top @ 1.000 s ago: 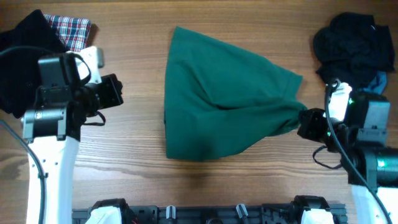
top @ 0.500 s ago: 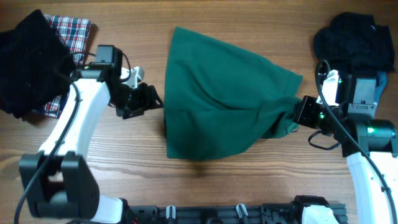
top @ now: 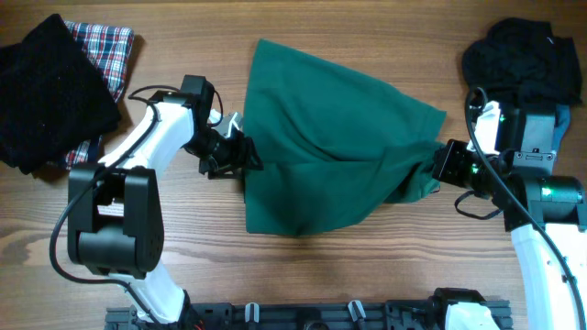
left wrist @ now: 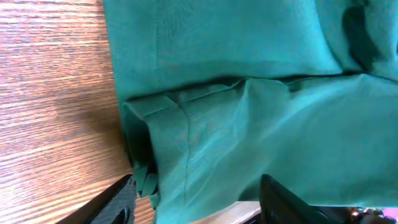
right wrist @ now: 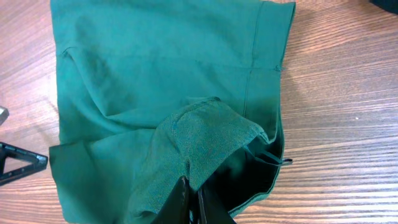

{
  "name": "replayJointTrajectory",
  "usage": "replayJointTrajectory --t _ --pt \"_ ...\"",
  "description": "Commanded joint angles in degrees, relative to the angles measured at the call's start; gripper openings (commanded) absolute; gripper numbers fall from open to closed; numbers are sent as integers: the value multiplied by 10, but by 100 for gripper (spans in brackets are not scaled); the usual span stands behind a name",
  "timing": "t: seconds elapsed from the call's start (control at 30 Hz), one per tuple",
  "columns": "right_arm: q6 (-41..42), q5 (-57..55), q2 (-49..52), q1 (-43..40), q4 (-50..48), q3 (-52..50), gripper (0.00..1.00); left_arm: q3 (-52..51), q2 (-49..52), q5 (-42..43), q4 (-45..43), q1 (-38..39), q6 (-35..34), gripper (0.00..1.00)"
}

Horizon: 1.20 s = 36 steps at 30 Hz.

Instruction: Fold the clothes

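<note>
My right gripper moves the lifted corner slightly left in the overhead view next. It then releases the corner, since the garment's folded end [top: 415, 187] [right wrist: 250, 177] lies that way from the gripper.
The clothes [top: 321, 147] are one dark-green garment, lying partly folded in the middle of the wooden table. My left gripper [top: 240, 156] is at its left edge and stands open. In the left wrist view the garment's [left wrist: 261, 112] folded hem lies between the wide-apart fingers [left wrist: 118, 202] of the left gripper [left wrist: 199, 208], unclamped. My right gripper [top: 440, 170] is shut on the garment's right corner and holds it lifted a little. In the right wrist view the pinched fold of the garment [right wrist: 155, 74] rises from the closed right gripper [right wrist: 193, 202], and a thin dark cord end [right wrist: 280, 162] pokes out beside it.
A black knitted garment [top: 50, 87] lies over a red-blue plaid cloth [top: 105, 46] at the back left. Another black pile [top: 523, 60] with a bit of blue [top: 555, 119] sits at the back right. A rail [top: 303, 316] runs along the front edge.
My left arm swung right from the table's left side to the garment's left edge, and its gripper opened. The right gripper kept its hold and shifted slightly.
</note>
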<state>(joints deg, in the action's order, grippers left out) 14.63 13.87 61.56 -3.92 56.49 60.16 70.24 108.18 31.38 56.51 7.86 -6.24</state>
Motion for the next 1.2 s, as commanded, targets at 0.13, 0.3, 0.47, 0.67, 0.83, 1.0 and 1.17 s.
replayJointTrajectory --t 0.13,0.3,0.47,0.67,0.83,1.0,1.17 --pt "-11 3 2 -2 -10 11 4 -27 5 -68 14 41 13 58" --pt "-11 3 2 -2 -12 11 4 -51 5 -71 15 55 13 56" --pt "-11 3 2 -2 -16 11 4 -91 5 -87 -4 56 -7 54" --pt "-10 3 2 -2 -20 11 4 -111 5 -77 -30 69 -7 56" --pt "-9 9 4 -2 -21 11 4 -111 5 -31 -53 123 -23 57" --pt "-10 12 15 -2 -23 11 4 -110 5 -34 -80 167 -50 4" --pt "-11 12 17 -2 -24 11 5 -103 0 -36 -72 138 -50 4"
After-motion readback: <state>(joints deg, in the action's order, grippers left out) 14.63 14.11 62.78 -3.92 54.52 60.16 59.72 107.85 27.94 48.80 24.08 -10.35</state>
